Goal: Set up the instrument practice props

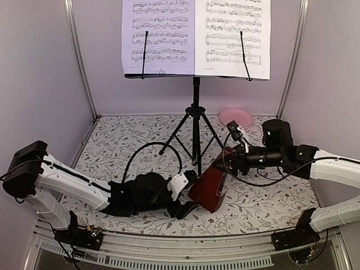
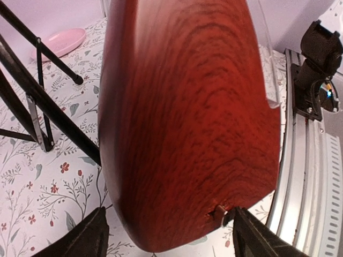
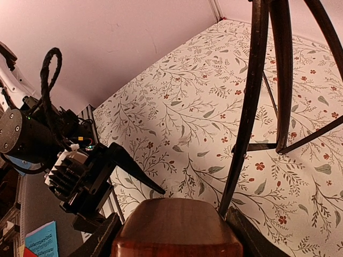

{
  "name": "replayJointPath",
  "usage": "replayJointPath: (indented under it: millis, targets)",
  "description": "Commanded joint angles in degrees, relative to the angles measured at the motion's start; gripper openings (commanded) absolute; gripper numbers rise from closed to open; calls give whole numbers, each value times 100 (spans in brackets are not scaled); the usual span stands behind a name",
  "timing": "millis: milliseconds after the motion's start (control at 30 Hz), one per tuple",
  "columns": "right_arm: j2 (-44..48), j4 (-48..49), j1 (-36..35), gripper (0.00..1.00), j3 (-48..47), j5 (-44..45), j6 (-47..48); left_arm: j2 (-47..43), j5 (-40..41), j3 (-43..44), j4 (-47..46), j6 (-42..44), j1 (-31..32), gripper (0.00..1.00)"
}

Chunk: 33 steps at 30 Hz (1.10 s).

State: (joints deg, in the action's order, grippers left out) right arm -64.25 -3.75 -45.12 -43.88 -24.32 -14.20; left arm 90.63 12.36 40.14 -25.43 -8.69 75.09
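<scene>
The metronome (image 1: 209, 188) is tilted, so my right gripper will next turn it upright while carrying it onto the floral tabletop to the left in the top view, and then let go of the metronome's top.
The black music stand (image 1: 196, 107) stands on its tripod at the back middle, with two white sheet-music pages (image 1: 158, 36) (image 1: 232, 34) on its desk. The dark red-brown metronome (image 1: 209, 188) is tilted just in front of the tripod. My right gripper (image 1: 228, 158) is shut on its narrow top, which shows between the fingers in the right wrist view (image 3: 177, 230). My left gripper (image 1: 188, 207) is open at the metronome's lower end. In the left wrist view its jaws (image 2: 171, 241) straddle the wooden body (image 2: 187, 118), and the right finger (image 2: 257, 238) touches a small metal tab.
A pink round plate (image 1: 236, 117) lies at the back right, behind my right arm; it also shows in the left wrist view (image 2: 59, 42). The tripod legs (image 3: 252, 107) stand close behind the metronome. Grey walls and metal rails close in the floral tabletop (image 1: 124, 140).
</scene>
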Motion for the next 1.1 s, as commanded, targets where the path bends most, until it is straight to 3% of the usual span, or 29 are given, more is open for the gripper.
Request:
replayJointPath:
  millis: [0,367,567,800,1067]
  targets:
    - [-9,630,-76,21,-377,-144,-114,-320,20,-142,26,14,51,84]
    - [-471,820,-475,21,-710,186,-53,-2350,-205,-1488,-429,-801,-745,88]
    - [-1305,838,-1282,22,-1358,1327,5,-3259,245,-1913,-70,-1532,-1439,87]
    - [-2655,884,-1935,21,-2381,2840,-17,-3799,562,-2091,319,-1967,-1916,87]
    - [-3784,1016,-2016,25,-3149,3519,-56,-4044,978,-2173,968,-2328,-2008,84]
